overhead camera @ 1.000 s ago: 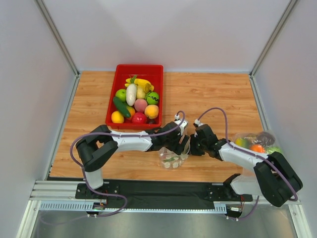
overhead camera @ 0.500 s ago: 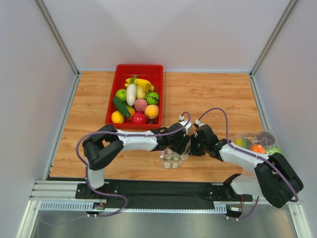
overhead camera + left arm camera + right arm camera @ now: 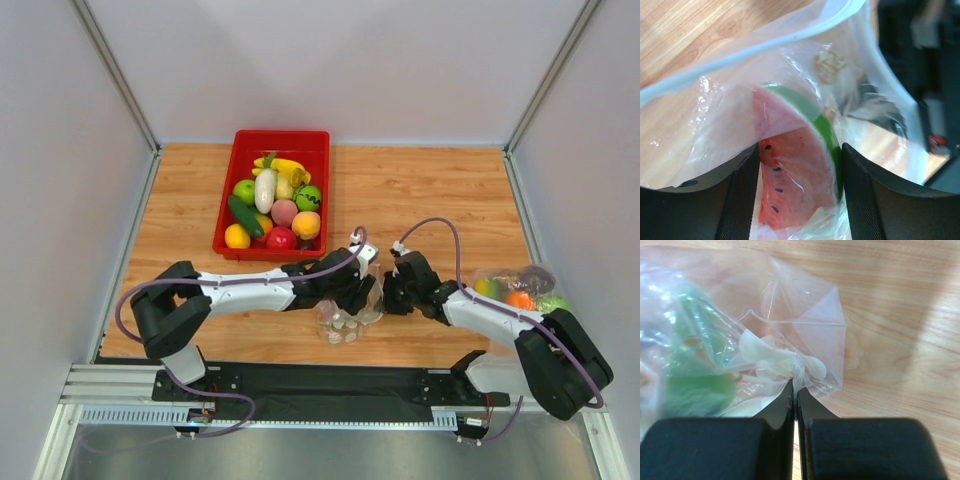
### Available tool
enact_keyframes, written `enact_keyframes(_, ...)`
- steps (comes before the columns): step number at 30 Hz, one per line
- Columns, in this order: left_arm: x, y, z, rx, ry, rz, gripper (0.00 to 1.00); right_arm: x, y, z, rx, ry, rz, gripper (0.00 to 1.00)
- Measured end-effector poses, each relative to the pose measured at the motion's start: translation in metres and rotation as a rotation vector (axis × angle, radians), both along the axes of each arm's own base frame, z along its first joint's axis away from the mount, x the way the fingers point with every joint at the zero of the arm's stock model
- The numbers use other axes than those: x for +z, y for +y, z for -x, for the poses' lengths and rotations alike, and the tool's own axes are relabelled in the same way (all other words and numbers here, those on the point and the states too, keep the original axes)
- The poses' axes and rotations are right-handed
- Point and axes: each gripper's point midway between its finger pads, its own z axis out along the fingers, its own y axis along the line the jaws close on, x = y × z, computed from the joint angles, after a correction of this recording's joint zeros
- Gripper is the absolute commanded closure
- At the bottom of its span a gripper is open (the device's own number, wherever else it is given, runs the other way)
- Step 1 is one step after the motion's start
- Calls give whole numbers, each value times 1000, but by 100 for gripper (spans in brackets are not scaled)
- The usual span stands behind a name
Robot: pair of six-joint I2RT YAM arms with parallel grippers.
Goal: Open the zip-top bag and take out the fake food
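I will next lift the watermelon slice from the bag with my left gripper, carry it outward to the red tray's bare far corner (image 3: 312, 152), lower and release it.
The zip-top bag (image 3: 343, 323), clear with white dots, stands crumpled on the wood between my two grippers. My left gripper (image 3: 362, 298) reaches into its open mouth. In the left wrist view the bag's rim (image 3: 740, 57) arcs overhead, and the left gripper (image 3: 800, 195) is shut on the fake food, a red watermelon slice (image 3: 795, 170) with black seeds and a green rind. My right gripper (image 3: 386, 297) is shut on a bunched fold of the bag (image 3: 790, 330), its jaws (image 3: 795, 390) pressed together on the plastic. Blurred green (image 3: 695, 385) shows through the bag at the left.
A red tray (image 3: 283, 134) full of toy fruit and vegetables stands at the back left. A plain clear bag (image 3: 515, 285) with orange, purple and green pieces lies at the right edge beside the right arm. White walls close in three sides.
My left gripper has narrowed onto the watermelon slice inside the bag. The left arm's elbow has swung out to the left. The right gripper has kept its pinch on the bag.
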Motion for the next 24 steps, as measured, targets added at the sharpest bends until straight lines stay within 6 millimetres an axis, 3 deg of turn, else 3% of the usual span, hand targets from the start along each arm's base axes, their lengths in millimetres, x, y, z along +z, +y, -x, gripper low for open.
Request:
enact_keyframes(12, 27, 13, 20, -92, 31, 141, 100, 12, 3, -16, 0, -9, -19, 100)
enact_keyframes(19, 38, 9, 33, -184, 50, 241, 100, 7, -9, -22, -21, 11, -4, 100)
enact_keyframes(24, 58, 2, 35, -242, 47, 345, 100, 1, -12, -21, -17, 26, 13, 100)
